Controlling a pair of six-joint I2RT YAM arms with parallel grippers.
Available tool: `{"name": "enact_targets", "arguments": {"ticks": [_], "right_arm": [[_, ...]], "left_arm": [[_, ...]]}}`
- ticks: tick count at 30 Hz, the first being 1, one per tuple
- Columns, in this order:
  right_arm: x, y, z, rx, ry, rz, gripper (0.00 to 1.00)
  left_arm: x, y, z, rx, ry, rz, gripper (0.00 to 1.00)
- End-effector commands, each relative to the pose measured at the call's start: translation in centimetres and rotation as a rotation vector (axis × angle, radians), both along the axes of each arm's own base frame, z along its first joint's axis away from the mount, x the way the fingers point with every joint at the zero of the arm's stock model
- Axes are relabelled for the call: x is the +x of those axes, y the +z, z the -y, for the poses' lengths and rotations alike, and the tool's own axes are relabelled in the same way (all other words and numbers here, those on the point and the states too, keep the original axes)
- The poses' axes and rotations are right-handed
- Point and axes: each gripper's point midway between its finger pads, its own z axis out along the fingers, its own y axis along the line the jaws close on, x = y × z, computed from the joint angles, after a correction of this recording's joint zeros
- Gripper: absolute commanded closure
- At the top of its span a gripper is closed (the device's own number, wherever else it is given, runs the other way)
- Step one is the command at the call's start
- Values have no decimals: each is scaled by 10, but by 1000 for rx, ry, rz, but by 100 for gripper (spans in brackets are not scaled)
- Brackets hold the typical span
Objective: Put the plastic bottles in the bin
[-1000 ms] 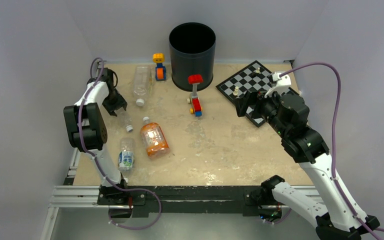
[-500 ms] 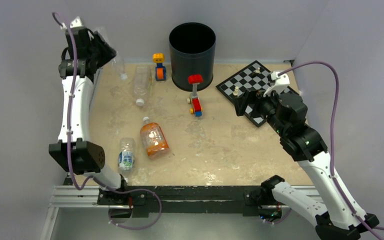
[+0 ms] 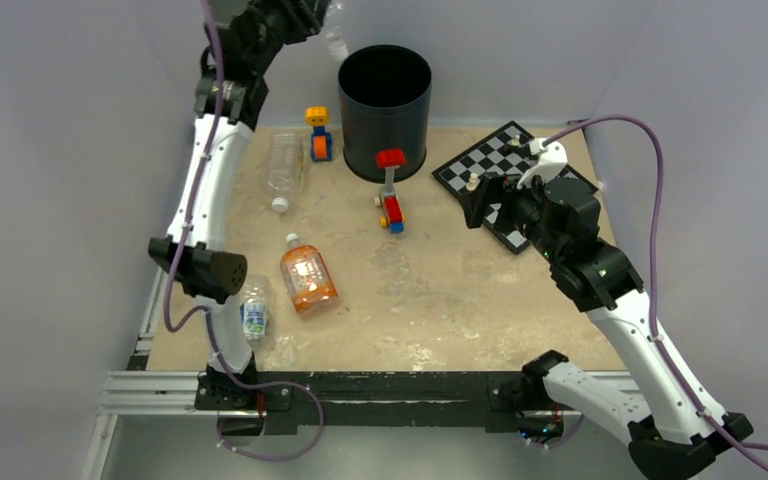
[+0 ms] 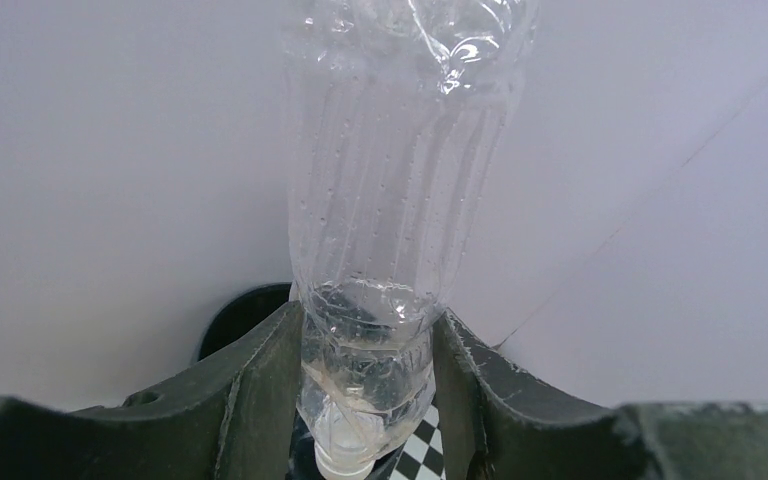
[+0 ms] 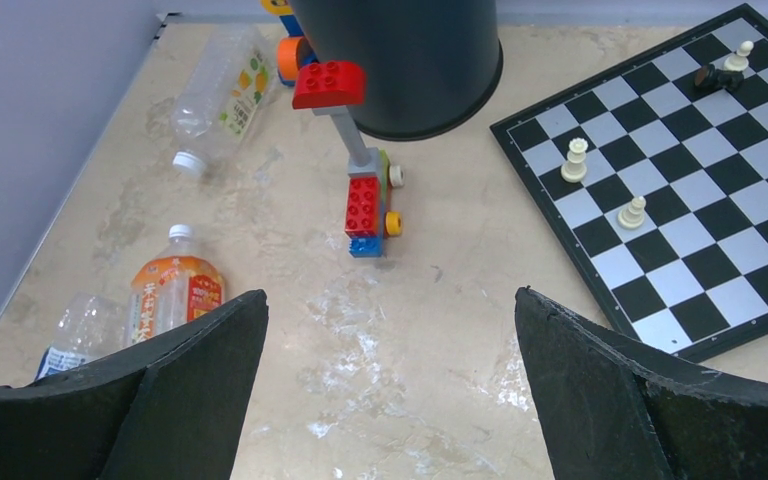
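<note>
My left gripper carries the bottle down across the bin's rim next and releases it. The bin's opening [image 3: 385,77] [image 4: 244,325] is below and to the gripper's right in the top view.
My left gripper [image 3: 312,18] is raised high at the back, shut on a clear crinkly bottle [image 4: 390,200], cap down. The bottle [image 3: 333,38] hangs just left of the rim of the black bin [image 3: 384,110]. The bin's edge shows behind the fingers in the left wrist view [image 4: 235,315]. Three bottles lie on the table: a clear one [image 3: 284,160], the orange-labelled one [image 3: 307,280] and a green/blue-labelled one [image 3: 252,312]. My right gripper [image 3: 475,203] is open and empty above the table's right middle [image 5: 390,300].
A chessboard [image 3: 505,175] with a few chess pieces lies at the back right. One toy-brick figure [image 3: 318,133] stands left of the bin. Another [image 3: 391,195] with a red top stands in front of it.
My left arm has lifted the clear bottle from the table's left side and swung it up and right, to beside the bin's rim. My right gripper has shifted slightly left.
</note>
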Motion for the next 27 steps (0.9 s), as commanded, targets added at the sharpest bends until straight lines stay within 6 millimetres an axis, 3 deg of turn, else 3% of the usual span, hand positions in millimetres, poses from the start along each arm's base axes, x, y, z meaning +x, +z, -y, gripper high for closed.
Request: {"name": "enact_targets", "arguments": {"ticks": [1, 4, 7, 8, 10, 11, 12, 16, 21, 23, 27], "right_arm": [[5, 20, 0, 36, -22, 45, 2], [11, 13, -2, 26, -26, 24, 2], [17, 8, -7, 19, -19, 8, 2], [19, 7, -8, 18, -18, 5, 2], [22, 7, -11, 18, -16, 5, 2], [24, 7, -11, 15, -14, 6, 2], [25, 7, -12, 13, -12, 7, 3], [29, 6, -15, 8, -7, 5, 2], [28, 10, -13, 19, -14, 22, 3], [27, 10, -13, 25, -11, 26, 2], [21, 9, -17, 42, 16, 28, 3]], "left_arm": [[29, 8, 41, 0, -54, 151, 100], [48, -7, 58, 3, -64, 170, 100], [74, -43, 68, 3, -74, 105, 100], [80, -52, 70, 0, -72, 88, 96], [88, -68, 72, -3, -73, 59, 50], [89, -73, 74, -1, -81, 50, 19], [89, -76, 75, 0, -88, 39, 2], [72, -71, 71, 10, -94, 2, 0], [24, -64, 45, 77, -39, -58, 0], [-4, -75, 27, 130, 5, -135, 0], [-65, -133, -23, 259, 147, -365, 0]]}}
